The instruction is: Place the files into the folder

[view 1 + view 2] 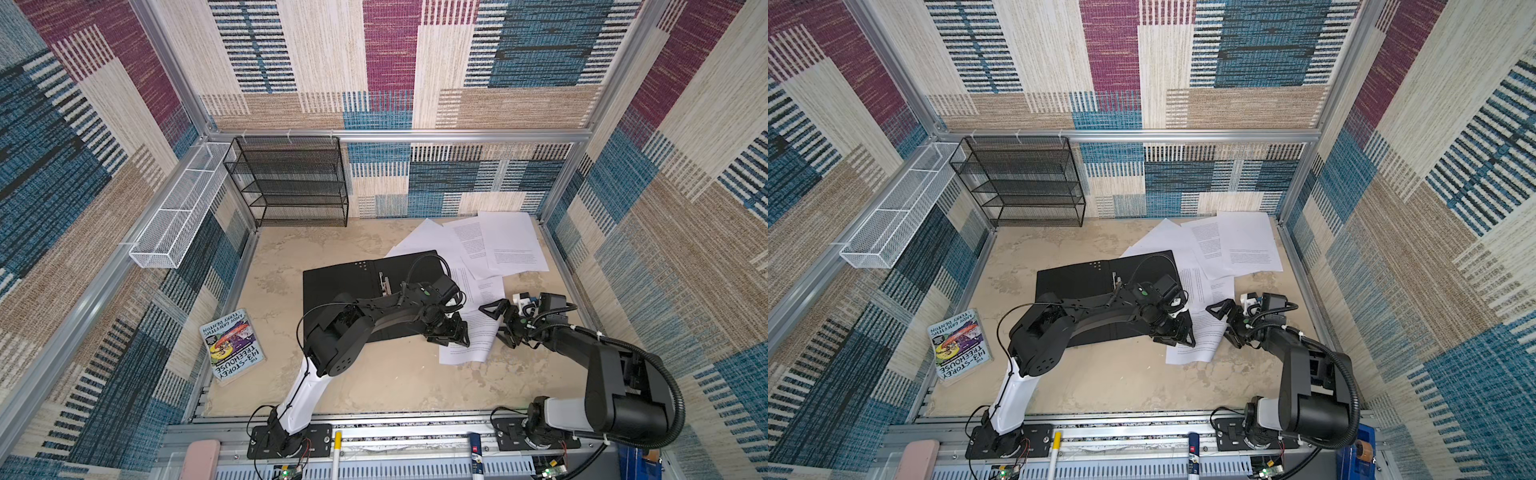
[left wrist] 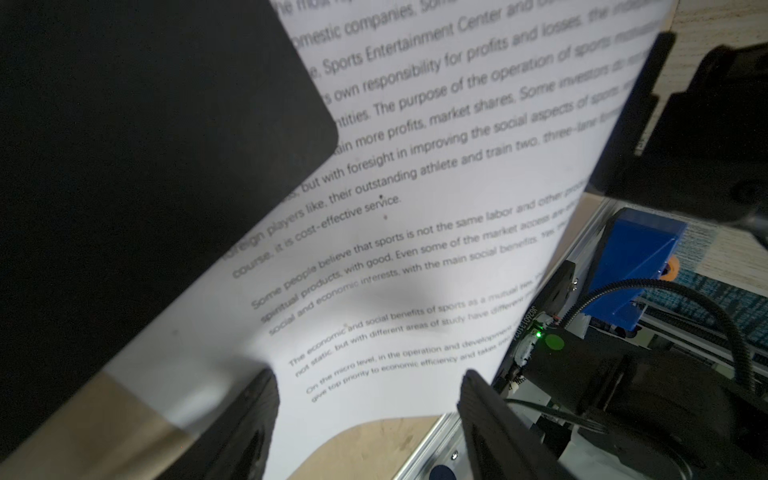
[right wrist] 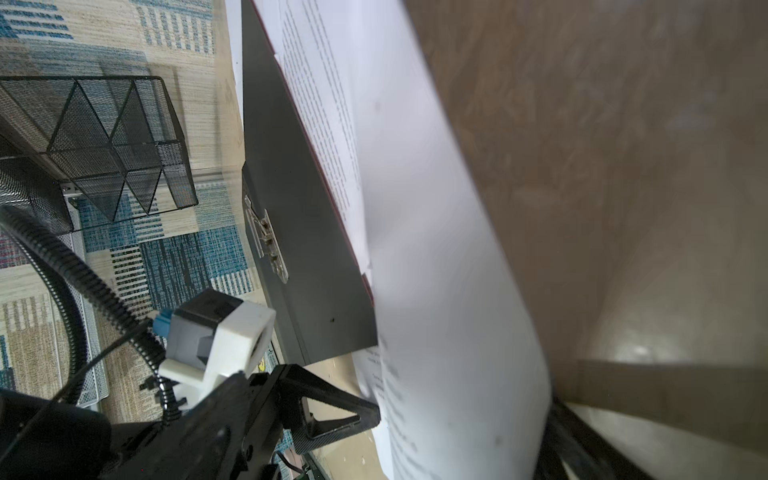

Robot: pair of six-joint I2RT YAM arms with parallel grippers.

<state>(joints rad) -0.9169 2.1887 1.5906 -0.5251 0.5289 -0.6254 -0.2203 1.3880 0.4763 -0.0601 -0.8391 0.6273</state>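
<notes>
The sheet's raised edge (image 1: 498,324) stands between the open fingers of my right gripper, so I should next ease that gripper slightly away from the folder (image 1: 345,291) and close its fingers on that edge.
The folder (image 1: 345,291) (image 1: 1075,282) lies open at mid-table, black inside up, its metal clip (image 3: 266,237) on the spine. Several files (image 1: 511,245) are scattered behind and to its right. One printed sheet (image 1: 469,336) (image 2: 415,208) (image 3: 449,291) lies by the folder's front right corner, its right edge curled up. My left gripper (image 1: 451,341) (image 2: 368,374) is open, fingertips down on that sheet's left part. My right gripper (image 1: 494,326) (image 1: 1223,326) stands wide open astride the raised edge, holding nothing.
A colourful book (image 1: 232,349) lies at the front left. A black mesh rack (image 1: 291,183) hangs on the back wall, and a white mesh basket (image 1: 178,216) hangs on the left wall. A blue box (image 2: 631,257) sits outside the front rail (image 1: 374,419).
</notes>
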